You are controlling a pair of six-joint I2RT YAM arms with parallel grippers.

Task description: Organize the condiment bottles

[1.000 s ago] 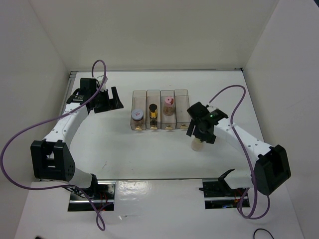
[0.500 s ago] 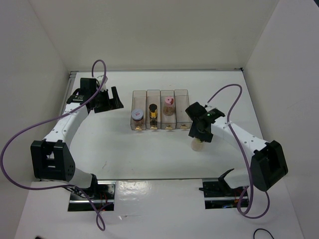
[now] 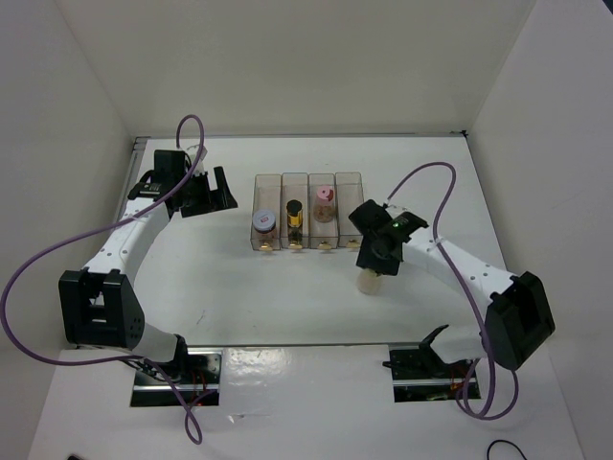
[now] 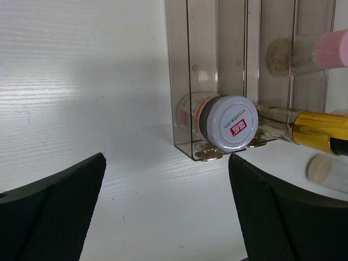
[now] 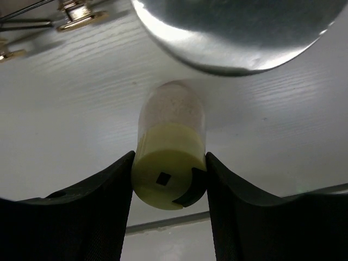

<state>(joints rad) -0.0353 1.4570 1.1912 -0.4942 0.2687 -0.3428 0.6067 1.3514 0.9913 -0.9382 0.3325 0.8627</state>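
Observation:
My right gripper rises next, moves outward over the near end of the pink-lidded jar's slot (image 3: 326, 233), and lowers to release there, because that spot stands empty.
A clear four-slot tray (image 3: 351, 179) holds three condiment bottles: a white-lidded jar (image 3: 263, 222) (image 4: 234, 122), a dark jar with a black cap (image 3: 295, 213) (image 4: 315, 133) and a pink-lidded jar (image 3: 325, 195) (image 4: 331, 49). The rightmost slot holds nothing. In front of that slot my right gripper (image 3: 372, 264) (image 5: 169, 163) is shut on a pale jar with a yellow-green lid (image 3: 367, 282) (image 5: 168, 174), both fingers pressed against the lid. I cannot tell whether the jar is off the table. My left gripper (image 3: 215, 188) (image 4: 168, 217) stands open left of the tray, with nothing between its fingers.
White walls close in the table at the back and on both sides. The tray's gold feet (image 5: 81, 16) show just beyond the held jar. A blurred silvery round shape (image 5: 234, 32) fills the top of the right wrist view.
The right gripper has closed on the pale jar and shifted a little left with it, toward the tray. The left arm has not moved.

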